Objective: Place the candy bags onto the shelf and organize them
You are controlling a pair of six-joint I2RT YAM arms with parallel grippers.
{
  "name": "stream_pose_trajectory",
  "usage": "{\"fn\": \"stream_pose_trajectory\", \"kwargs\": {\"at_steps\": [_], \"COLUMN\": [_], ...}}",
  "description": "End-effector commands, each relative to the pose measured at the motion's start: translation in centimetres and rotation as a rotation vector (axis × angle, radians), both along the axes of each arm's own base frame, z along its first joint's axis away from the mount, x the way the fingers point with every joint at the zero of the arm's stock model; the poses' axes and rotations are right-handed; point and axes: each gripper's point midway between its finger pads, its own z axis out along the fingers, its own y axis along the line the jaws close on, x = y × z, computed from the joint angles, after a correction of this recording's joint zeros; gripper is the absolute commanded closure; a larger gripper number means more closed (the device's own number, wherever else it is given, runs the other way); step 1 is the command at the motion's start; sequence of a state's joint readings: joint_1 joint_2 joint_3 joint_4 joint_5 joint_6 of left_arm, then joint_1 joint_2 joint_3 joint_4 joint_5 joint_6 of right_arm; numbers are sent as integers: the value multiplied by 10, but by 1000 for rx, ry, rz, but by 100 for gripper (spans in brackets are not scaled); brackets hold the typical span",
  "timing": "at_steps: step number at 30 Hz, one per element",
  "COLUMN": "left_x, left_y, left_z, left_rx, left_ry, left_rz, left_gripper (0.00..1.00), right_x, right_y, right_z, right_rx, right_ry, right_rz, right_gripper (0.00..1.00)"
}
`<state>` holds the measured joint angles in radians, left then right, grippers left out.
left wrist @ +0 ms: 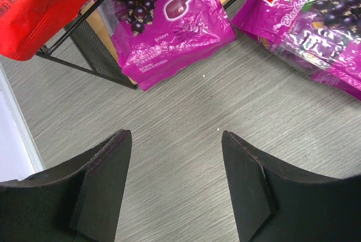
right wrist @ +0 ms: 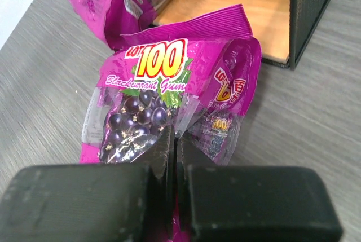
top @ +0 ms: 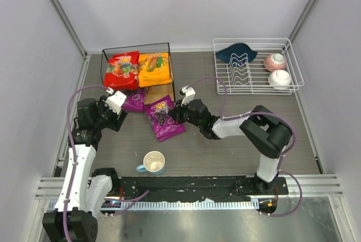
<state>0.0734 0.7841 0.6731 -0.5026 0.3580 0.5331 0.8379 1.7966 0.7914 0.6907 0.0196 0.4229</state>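
My right gripper pushes outward next, sliding the bag onto the bare part of the lower board (top: 161, 91) to release it, since that space lies outward of the gripper.
The shelf (top: 162, 92) stands at the back left, with a red candy bag (top: 122, 70) and an orange-yellow one (top: 154, 68) lying on its top board. One purple candy bag (top: 134, 101) rests on the lower board, sticking out at the front (left wrist: 169, 27). The other purple bag (top: 164, 121) is held up off the table just in front of the shelf. My right gripper (right wrist: 176, 135) is shut, pinching a fold in the middle of this bag (right wrist: 141, 89). My left gripper (left wrist: 175, 135) hovers open over bare table, just short of the shelf's purple bag, holding nothing.
A white wire dish rack (top: 256, 64) at the back right holds a dark blue plate (top: 236, 53) and two bowls (top: 274, 61). A light blue mug (top: 153, 163) stands near the front edge between the arms. Grey walls close in on both sides.
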Motion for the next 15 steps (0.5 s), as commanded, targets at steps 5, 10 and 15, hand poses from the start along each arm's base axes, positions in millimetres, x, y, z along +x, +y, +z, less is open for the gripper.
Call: {"fn": "stream_pose_trajectory", "kwargs": {"at_steps": [5,10,15], "left_x": [13,14,15], "left_y": [5,6,7], "left_z": [12,12,13], "left_rx": [24,27,32], "left_ry": [-62,-62,-66], "left_rz": [9,9,13], "left_gripper": [31,31,31], "right_x": [35,49,59], "right_y": [28,25,26], "right_z": [61,68,74], "right_rx": [146,160,193], "right_ry": [-165,-189,-204], "right_rz": [9,-55,-98], "right_gripper": [99,99,99]}}
